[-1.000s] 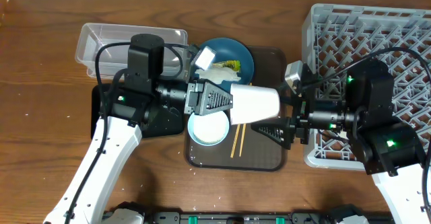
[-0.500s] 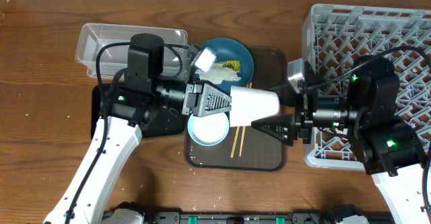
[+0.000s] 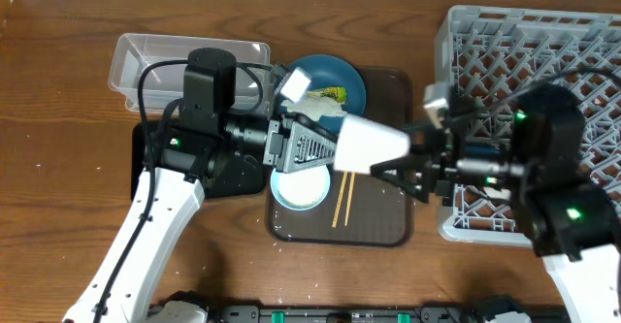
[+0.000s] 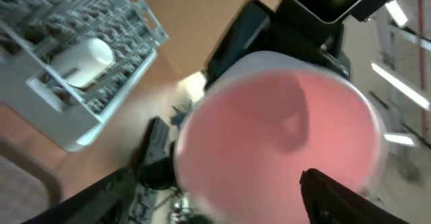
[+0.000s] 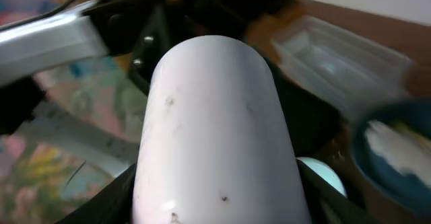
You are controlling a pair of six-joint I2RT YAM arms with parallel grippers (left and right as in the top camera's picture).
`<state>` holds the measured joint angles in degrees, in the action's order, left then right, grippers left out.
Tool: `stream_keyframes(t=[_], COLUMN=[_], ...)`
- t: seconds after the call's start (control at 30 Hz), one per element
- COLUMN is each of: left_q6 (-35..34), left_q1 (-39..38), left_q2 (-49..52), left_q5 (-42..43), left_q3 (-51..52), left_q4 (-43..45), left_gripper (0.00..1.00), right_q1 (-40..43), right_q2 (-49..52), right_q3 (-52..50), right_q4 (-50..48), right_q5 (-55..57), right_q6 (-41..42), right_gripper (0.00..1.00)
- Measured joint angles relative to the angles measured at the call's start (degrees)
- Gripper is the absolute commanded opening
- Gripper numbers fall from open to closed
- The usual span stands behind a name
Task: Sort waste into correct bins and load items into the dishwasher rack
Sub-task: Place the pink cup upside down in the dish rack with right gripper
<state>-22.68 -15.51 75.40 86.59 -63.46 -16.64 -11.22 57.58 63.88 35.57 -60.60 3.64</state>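
Next, my right gripper swings to the empty rack slots beside the second cup, to its right in the overhead view, then lowers and releases.
A small white cup (image 3: pixel 374 141), pink inside (image 4: pixel 283 126), hangs sideways above the brown serving tray (image 3: pixel 388 228). My right gripper (image 3: pixel 393 155) is shut on its body, a finger pressed against each side (image 5: pixel 215 197). The cup's mouth faces my left gripper (image 3: pixel 332 148), whose fingers (image 4: pixel 111 190) are spread open and stand off the rim. A second white cup (image 4: pixel 84 61) lies in the grey dishwasher rack (image 3: pixel 524 51). On the tray are the light-blue bowl (image 3: pixel 299 187), the chopsticks (image 3: pixel 342 203) and the dark-blue dish (image 3: pixel 335 76) holding the tissue (image 3: pixel 303 105) and wrapper (image 3: pixel 335 94).
The clear tub (image 3: pixel 155 56) stands at the back left. In front of it lies the black tray (image 3: pixel 155 158), partly under my left arm. A few white rice grains (image 3: pixel 291 241) are scattered on the wood by the tray's front edge.
The left gripper has opened and let go of the cup. The right gripper has closed on the cup's body, and the cup has tilted and shifted slightly right with it.
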Motion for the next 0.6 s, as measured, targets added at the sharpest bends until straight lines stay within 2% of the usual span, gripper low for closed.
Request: stream_keyframes(t=[0.2,0.4,0.5,0.6], left_q6=[-0.11,-0.28,-0.31,-0.26], left_q1=[-0.17,-0.2,-0.2,-0.2], left_q2=[0.02,0.02,0.02,0.02], left_q5=[-1.49,-6.45,-9.73,-11.96], left_q3=[0.0,0.0,0.0,0.0], left_q4=[-0.7,-4.11,-6.03,-6.88], left_gripper=[0.87,0.88,0.88,0.89], right_q1=[10.69,19.89,22.86,25.33], right_q2=[-7.8,-10.38,-8.55,-5.7], right_q3=[0.0,-0.07,-0.15,-0.15], right_q4=[13.42,32.06,34.58,34.01], right_q5=[18.73,50.23,62.66,69.24], right_q6=[4.94,14.34,17.99,19.87], right_gripper=[0.52,0.49,0.49,0.49])
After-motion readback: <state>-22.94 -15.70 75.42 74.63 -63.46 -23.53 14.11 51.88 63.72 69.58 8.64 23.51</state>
